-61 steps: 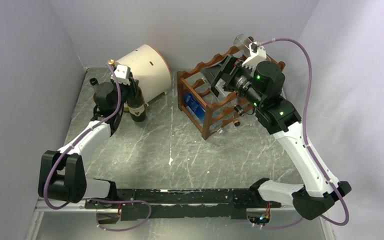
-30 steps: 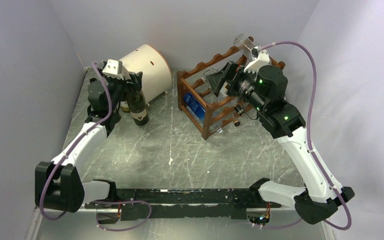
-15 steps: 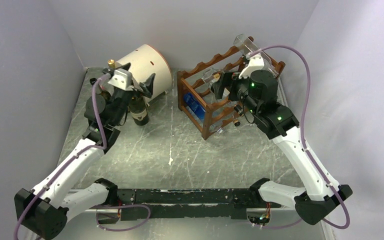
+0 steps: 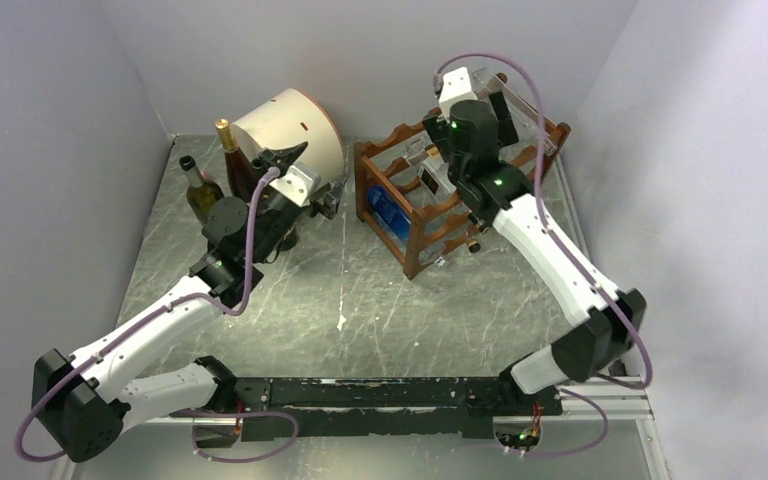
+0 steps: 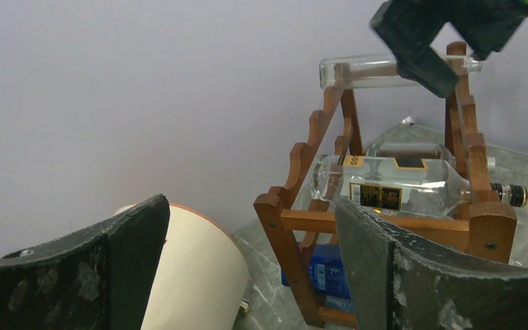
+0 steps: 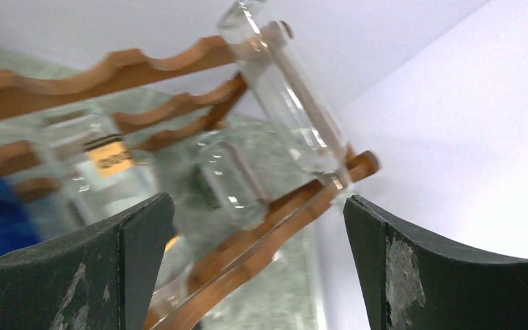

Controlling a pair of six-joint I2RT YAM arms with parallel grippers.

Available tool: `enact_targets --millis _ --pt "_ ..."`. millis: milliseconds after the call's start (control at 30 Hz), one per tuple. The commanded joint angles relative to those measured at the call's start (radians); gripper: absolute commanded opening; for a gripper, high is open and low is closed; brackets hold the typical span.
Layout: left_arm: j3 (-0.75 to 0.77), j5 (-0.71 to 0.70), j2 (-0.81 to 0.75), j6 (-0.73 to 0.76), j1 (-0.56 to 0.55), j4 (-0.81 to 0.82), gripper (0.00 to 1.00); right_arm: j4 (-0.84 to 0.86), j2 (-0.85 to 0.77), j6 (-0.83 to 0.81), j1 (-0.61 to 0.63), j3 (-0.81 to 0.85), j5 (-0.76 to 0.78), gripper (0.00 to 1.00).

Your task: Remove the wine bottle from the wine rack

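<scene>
The top clear bottle's body (image 4: pixel 524 106) (image 6: pixel 290 103) gets my right gripper next, down and outward onto it between the rails, because both its sides are free of wood there.
The reddish-brown wine rack (image 4: pixel 415 215) stands at the back right of the table. Clear bottles lie across it: one on the top tier (image 5: pixel 368 69), and one with a black and gold label on the middle tier (image 5: pixel 385 185). My right gripper (image 4: pixel 490 105) hovers open at the rack's top rear, with the top clear bottle (image 6: pixel 282 89) just ahead of its fingers and nothing between them. My left gripper (image 4: pixel 315 178) is open and empty. It hangs between the cream drum (image 4: pixel 290 125) and the rack, facing the rack (image 5: pixel 302 227).
Two upright bottles stand at the back left: a green one (image 4: pixel 200 192) and a dark one with a gold cap (image 4: pixel 238 165). A blue object (image 5: pixel 320 271) lies in the rack's bottom tier. Grey walls close in on the left, back and right.
My left gripper has come away from a dark bottle standing by the drum and swung right toward the rack. My right gripper has moved a little right and down over the rack, turning toward its top rear.
</scene>
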Motion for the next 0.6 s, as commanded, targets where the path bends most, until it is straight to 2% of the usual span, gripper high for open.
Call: enact_targets --millis 0,133,267,433,567 --pt "-0.003 0.012 0.03 0.011 -0.013 0.008 0.92 0.189 0.115 -0.31 -0.07 0.04 0.184 1.0" --pt "-0.006 0.008 0.039 0.013 -0.015 0.013 0.93 0.218 0.223 -0.342 -0.152 0.124 0.161 1.0" --pt "-0.016 0.003 0.042 0.023 -0.015 0.027 0.93 0.201 0.33 -0.439 -0.181 0.217 0.139 1.0" --pt "-0.023 -0.014 0.047 0.035 -0.015 0.039 0.93 -0.003 0.481 -0.427 -0.217 0.435 0.086 1.0" --pt "-0.027 -0.014 0.05 0.035 -0.015 0.047 0.94 -0.05 0.532 -0.434 -0.228 0.478 0.069 1.0"
